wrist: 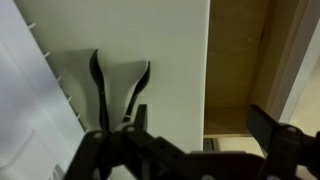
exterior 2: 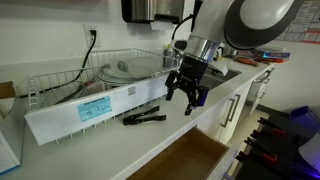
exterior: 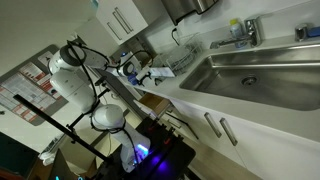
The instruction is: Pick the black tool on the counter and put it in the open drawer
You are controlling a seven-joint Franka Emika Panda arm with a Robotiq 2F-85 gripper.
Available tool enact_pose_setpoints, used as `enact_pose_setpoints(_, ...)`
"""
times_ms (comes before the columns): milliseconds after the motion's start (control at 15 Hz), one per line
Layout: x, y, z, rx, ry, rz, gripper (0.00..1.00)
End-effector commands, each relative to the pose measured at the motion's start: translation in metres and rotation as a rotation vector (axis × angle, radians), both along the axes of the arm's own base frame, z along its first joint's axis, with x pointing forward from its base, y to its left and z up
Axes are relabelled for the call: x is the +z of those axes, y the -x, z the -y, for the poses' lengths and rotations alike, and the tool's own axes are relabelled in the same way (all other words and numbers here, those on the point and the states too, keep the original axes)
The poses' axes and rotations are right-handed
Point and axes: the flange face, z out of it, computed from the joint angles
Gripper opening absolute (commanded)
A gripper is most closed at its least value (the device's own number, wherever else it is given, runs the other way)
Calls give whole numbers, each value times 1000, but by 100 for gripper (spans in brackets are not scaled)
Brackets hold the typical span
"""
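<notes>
My gripper needs to move down toward the white box next, around the black tool's handle nearer the drawer, because its fingers are still on both sides of the counter edge.
The black tool [exterior 2: 143, 118], a two-handled tong-like piece, lies flat on the white counter [exterior 2: 110, 145] next to a long white box. In the wrist view the black tool [wrist: 120, 85] lies left of centre. The open drawer [exterior 2: 192, 160] with its light-brown wooden interior sits below the counter's front edge; in the wrist view the open drawer [wrist: 240, 60] is at the right. My gripper [exterior 2: 187, 93] hangs open and empty above the counter, to the right of the tool and apart from it. Its fingers [wrist: 200, 120] frame the counter edge and the drawer.
A long white box [exterior 2: 85, 108] lies behind the tool, with a wire dish rack [exterior 2: 115, 68] holding plates behind that. The steel sink [exterior: 250, 68] and faucet [exterior: 245, 30] are set into the counter. White drawer fronts with bar handles [exterior 2: 230, 108] line the cabinet.
</notes>
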Motion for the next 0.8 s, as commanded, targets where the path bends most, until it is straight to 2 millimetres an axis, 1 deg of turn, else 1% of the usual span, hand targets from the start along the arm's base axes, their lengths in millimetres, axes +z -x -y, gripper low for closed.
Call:
enact_pose_setpoints(0, -14, -6, -25, -15, 40, -61, 100)
enact_pose_setpoints(133, -20, -10, -35, -10, 65, -47, 100)
enact_pose_setpoints(333, -27, -21, -40, 2, 95, -19, 100)
enact_pose_setpoints(733, -43, -52, -33, 5, 91, -12, 100)
